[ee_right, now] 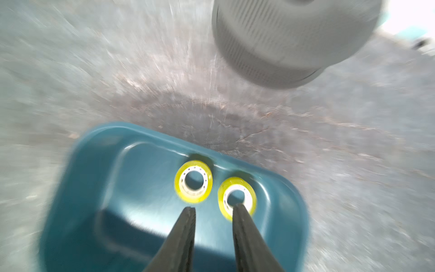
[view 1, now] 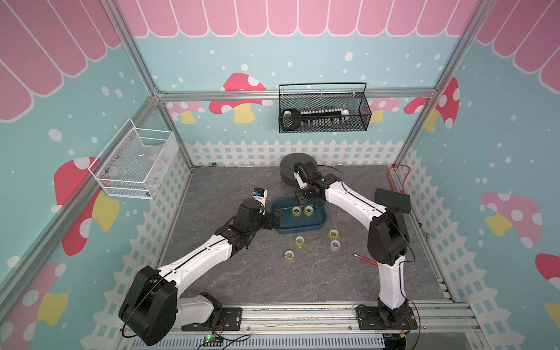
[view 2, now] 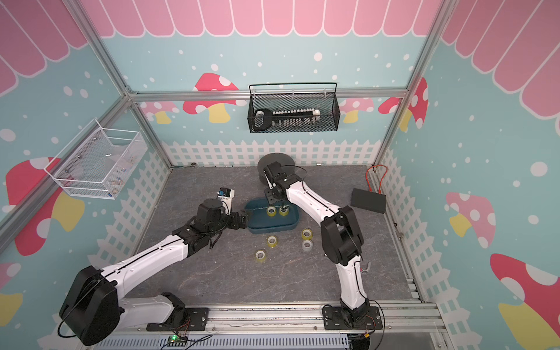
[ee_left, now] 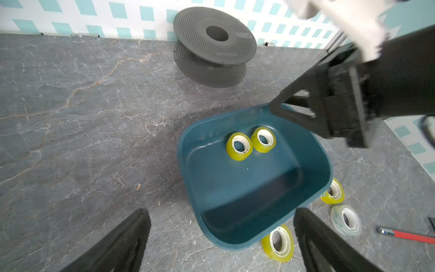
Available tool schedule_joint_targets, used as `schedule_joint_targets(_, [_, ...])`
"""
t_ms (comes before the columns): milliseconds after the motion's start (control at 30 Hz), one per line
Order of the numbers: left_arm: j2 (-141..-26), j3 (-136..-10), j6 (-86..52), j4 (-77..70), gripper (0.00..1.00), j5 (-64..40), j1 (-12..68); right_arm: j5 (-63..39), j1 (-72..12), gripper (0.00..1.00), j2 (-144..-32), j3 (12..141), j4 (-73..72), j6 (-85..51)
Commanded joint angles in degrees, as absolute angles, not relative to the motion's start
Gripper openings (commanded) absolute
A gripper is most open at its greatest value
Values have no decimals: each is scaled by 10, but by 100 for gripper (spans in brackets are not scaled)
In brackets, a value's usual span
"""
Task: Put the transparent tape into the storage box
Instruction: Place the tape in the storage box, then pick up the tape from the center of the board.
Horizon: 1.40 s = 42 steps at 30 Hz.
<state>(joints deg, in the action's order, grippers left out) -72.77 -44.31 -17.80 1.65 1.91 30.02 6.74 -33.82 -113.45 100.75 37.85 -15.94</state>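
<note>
My right gripper needs to go back and down next, onto the yellow roll beside the clear one, because the yellow roll is below my fingers and back toward my base.
The teal storage box (view 1: pixel 303 231) sits mid-table. Two yellowish transparent tape rolls (view 1: pixel 296 211) (view 1: pixel 308 210) lie flat side by side inside it, near its far wall; the left wrist view shows them too (ee_left: pixel 239 146) (ee_left: pixel 263 139). Several more rolls lie on the table in front of the box, among them a yellow one (view 1: pixel 300 241) and a clear one (view 1: pixel 335 245). My right gripper (ee_right: pixel 214 208) hangs over the box with its jaws a little apart and nothing between them; one fingertip overlaps a roll (ee_right: pixel 237 195). My left gripper (ee_left: pixel 221 226) is wide open at the box's left end.
A grey spool (view 1: pixel 289 174) stands behind the box. A black case (view 1: pixel 393 200) and a red-handled tool (view 1: pixel 365 259) lie to the right. A black wire basket (view 1: pixel 324 112) hangs on the back wall, a white one (view 1: pixel 136 163) on the left wall.
</note>
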Motion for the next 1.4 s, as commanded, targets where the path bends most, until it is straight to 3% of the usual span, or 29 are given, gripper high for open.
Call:
schedule_joint_targets(0, [-709,-427,-177,9,99,13,297,72,-319,32,-1060,934,402,-194])
schedule_joint_targets(233, [-682,-409,-177,22,99,-4,307,34,-261,32,-937,748,389,-237])
schedule_joint_targets(467, [-660,-402,-185,38,99,-4,322,-10,-225,32,-910,617,325,-256])
schedule_joint_targets(1367, [-685,-415,-186,35,99,-3,333,-5,-202,33,-968,530,247,-263])
